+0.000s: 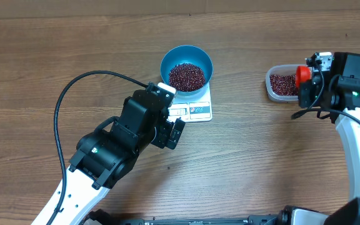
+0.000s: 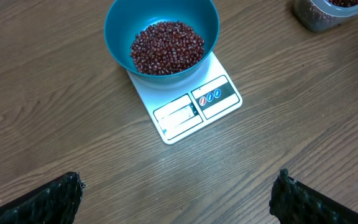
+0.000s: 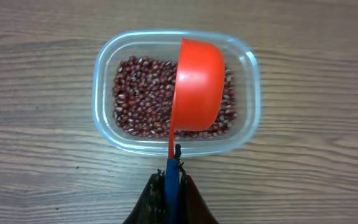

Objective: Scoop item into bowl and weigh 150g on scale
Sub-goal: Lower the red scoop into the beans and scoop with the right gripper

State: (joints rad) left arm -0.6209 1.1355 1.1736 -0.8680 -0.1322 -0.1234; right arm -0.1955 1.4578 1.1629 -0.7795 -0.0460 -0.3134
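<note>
The orange-red scoop (image 1: 302,75) is hanging above the beans, so my right gripper will next lower it toward the middle of the clear tub and then let go of the blue handle.
The blue bowl (image 1: 186,69) (image 2: 161,38) stands on the white scale (image 1: 195,110) (image 2: 188,109) and holds a heap of dark red-brown beans (image 1: 187,76) (image 2: 166,48). My left gripper (image 1: 175,132) (image 2: 178,196) hangs open just in front of the scale, nothing between its fingers. At the right, my right gripper (image 1: 305,87) (image 3: 171,183) is shut on the blue handle of an orange-red scoop (image 1: 302,75) (image 3: 197,87). The scoop is tipped on its side over a clear tub (image 1: 282,84) (image 3: 174,93) with more beans (image 3: 138,96) in it.
Wooden table all round. A black cable (image 1: 74,94) loops from the left arm over the table's left part. The clear tub sits well right of the scale, with bare wood (image 1: 242,87) between them.
</note>
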